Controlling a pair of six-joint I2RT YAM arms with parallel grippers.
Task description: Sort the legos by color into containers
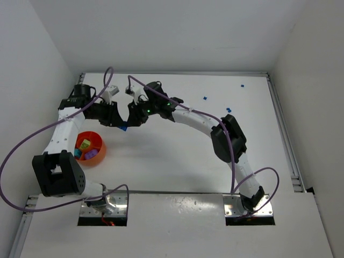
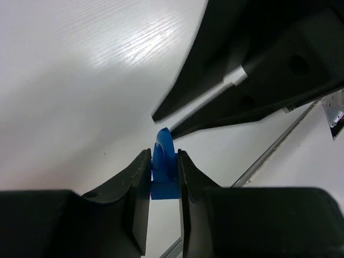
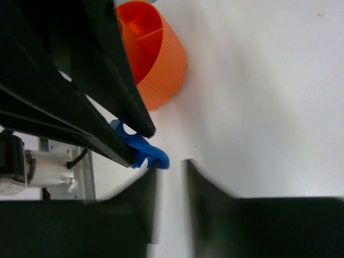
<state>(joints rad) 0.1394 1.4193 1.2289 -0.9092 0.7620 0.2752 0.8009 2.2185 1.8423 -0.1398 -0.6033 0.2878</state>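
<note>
My left gripper is to go left in the top view, down over the bowl's section beyond the purple bit, and let go, because that section is empty.
My left gripper (image 2: 163,152) is shut on a blue lego (image 2: 164,161), which stands out past its fingertips. In the top view this gripper (image 1: 119,124) holds the blue lego (image 1: 124,128) well above the table, up and right of the orange bowl (image 1: 102,146). My right gripper (image 3: 171,165) is open and empty, its fingers blurred. It faces the left one tip to tip, with the blue lego (image 3: 142,148) just beyond its left fingertip. The bowl (image 3: 161,70) holds yellow (image 1: 84,144), purple (image 1: 91,155) and cyan (image 1: 78,153) bits.
Loose blue bits lie at the far right of the table: one (image 1: 205,98), another (image 1: 229,110) and a third (image 1: 242,84). A metal rail (image 1: 285,140) runs along the right edge. The right arm (image 1: 226,137) arches across the middle.
</note>
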